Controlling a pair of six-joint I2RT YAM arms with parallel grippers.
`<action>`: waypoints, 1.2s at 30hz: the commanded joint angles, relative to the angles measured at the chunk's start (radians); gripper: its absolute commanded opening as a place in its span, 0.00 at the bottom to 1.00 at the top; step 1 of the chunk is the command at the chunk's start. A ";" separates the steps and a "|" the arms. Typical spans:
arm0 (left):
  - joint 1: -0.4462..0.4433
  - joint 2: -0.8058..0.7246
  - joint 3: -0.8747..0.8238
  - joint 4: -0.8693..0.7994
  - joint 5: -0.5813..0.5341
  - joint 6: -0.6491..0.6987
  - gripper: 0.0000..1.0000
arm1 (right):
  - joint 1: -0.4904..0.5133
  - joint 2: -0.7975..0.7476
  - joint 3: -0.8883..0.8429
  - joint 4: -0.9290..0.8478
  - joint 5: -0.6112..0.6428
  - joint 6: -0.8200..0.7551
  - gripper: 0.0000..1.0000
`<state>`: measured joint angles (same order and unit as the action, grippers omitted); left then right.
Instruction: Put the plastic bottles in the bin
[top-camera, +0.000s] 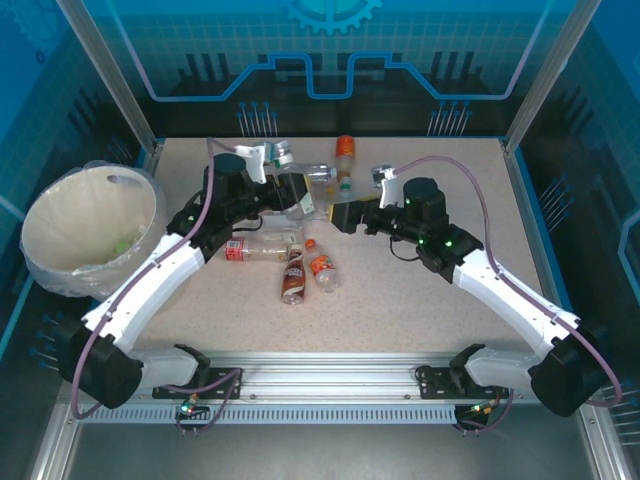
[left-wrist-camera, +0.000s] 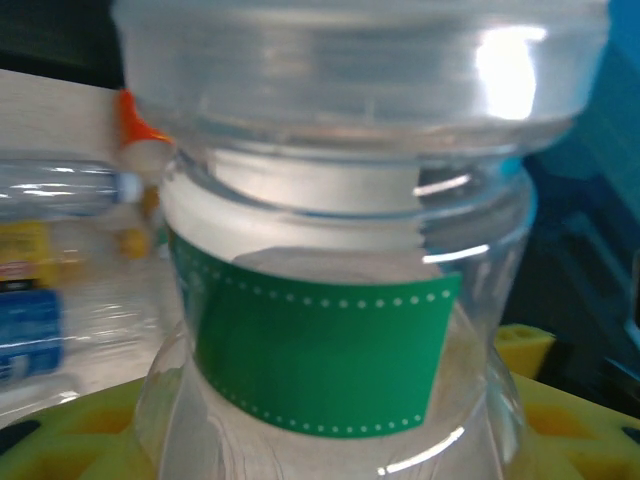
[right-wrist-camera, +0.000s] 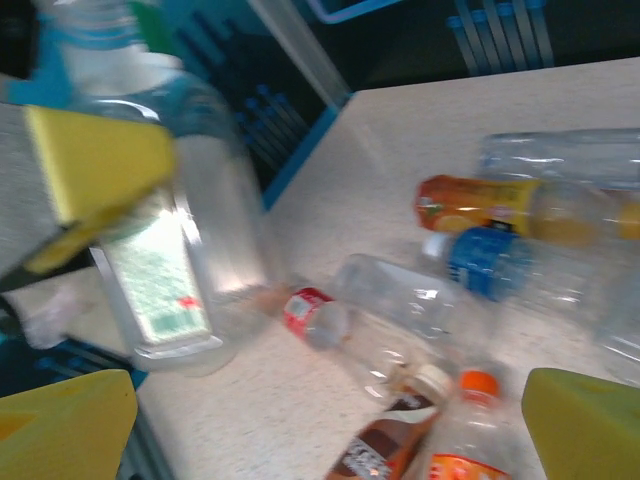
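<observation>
I need to swing my left gripper away from my right gripper and over the cream bin's opening (top-camera: 98, 218) to let go of the clear bottle, because only my left gripper holds it.
My left gripper (top-camera: 288, 196) is shut on a clear plastic bottle with a green label (left-wrist-camera: 320, 350), held above the middle of the table. In the right wrist view that same bottle (right-wrist-camera: 185, 235) stands upright at the left, with a yellow finger of the left gripper (right-wrist-camera: 100, 170) pressed on it. My right gripper (top-camera: 345, 215) is open just right of this bottle, nothing between its yellow pads (right-wrist-camera: 580, 420). Loose bottles lie on the table: an orange one (top-camera: 345, 155), a brown one (top-camera: 293, 275), an orange-capped one (top-camera: 322, 270) and a red-labelled one (top-camera: 262, 249). The cream bin (top-camera: 60, 215) stands at the far left.
A clear bottle (top-camera: 320, 175) lies behind the grippers, and a blue-labelled one (right-wrist-camera: 490, 262) next to the orange bottle. Metal frame posts and blue panels close the table's back and sides. The arm rail (top-camera: 330, 385) runs along the near edge.
</observation>
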<state>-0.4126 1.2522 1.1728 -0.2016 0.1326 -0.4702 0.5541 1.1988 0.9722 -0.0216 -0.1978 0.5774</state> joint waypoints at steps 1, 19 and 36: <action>0.001 -0.055 0.064 -0.146 -0.254 0.072 0.38 | -0.014 -0.030 -0.034 -0.049 0.172 -0.042 1.00; 0.252 -0.201 0.361 -0.512 -0.903 0.401 0.39 | -0.060 -0.124 -0.141 0.002 0.288 -0.031 1.00; 0.806 -0.116 0.217 -0.585 -0.662 0.109 0.39 | -0.077 -0.141 -0.137 -0.020 0.295 -0.061 1.00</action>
<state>0.3454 1.1255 1.4078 -0.7383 -0.5953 -0.2535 0.4911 1.0718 0.8291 -0.0288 0.0788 0.5480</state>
